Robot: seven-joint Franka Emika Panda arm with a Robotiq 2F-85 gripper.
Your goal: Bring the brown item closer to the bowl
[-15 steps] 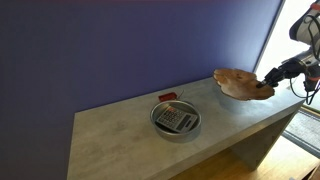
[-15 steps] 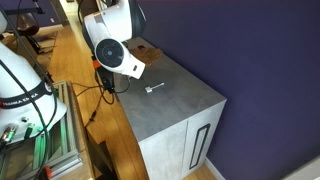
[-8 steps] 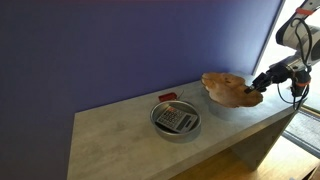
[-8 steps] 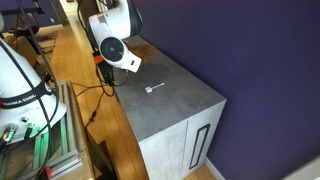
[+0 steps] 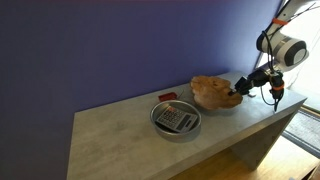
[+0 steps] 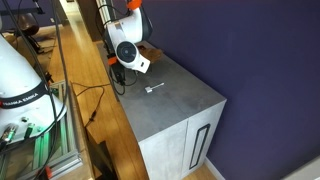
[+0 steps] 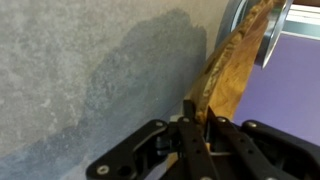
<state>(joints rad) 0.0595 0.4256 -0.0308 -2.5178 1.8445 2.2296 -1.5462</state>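
I will lower my gripper slightly toward the bowl and release the tilted dish's rim, as the grey counter beside the metal bowl is just below my gripper.
The brown dish, mottled tan with a wavy edge, is held tilted above the grey counter, just right of the metal bowl. My gripper is shut on the dish's right rim. In the wrist view the fingers pinch the edge of the brown dish, and the bowl's shiny rim shows at the top right. In an exterior view the arm hides part of the dish and the bowl.
The bowl holds a grey calculator. A small red object lies behind the bowl by the purple wall. A small metal item lies on the counter. The counter's right edge is near the arm.
My gripper has carried the brown dish leftward along the counter, from near the right end to close beside the metal bowl. The bowl has not moved.
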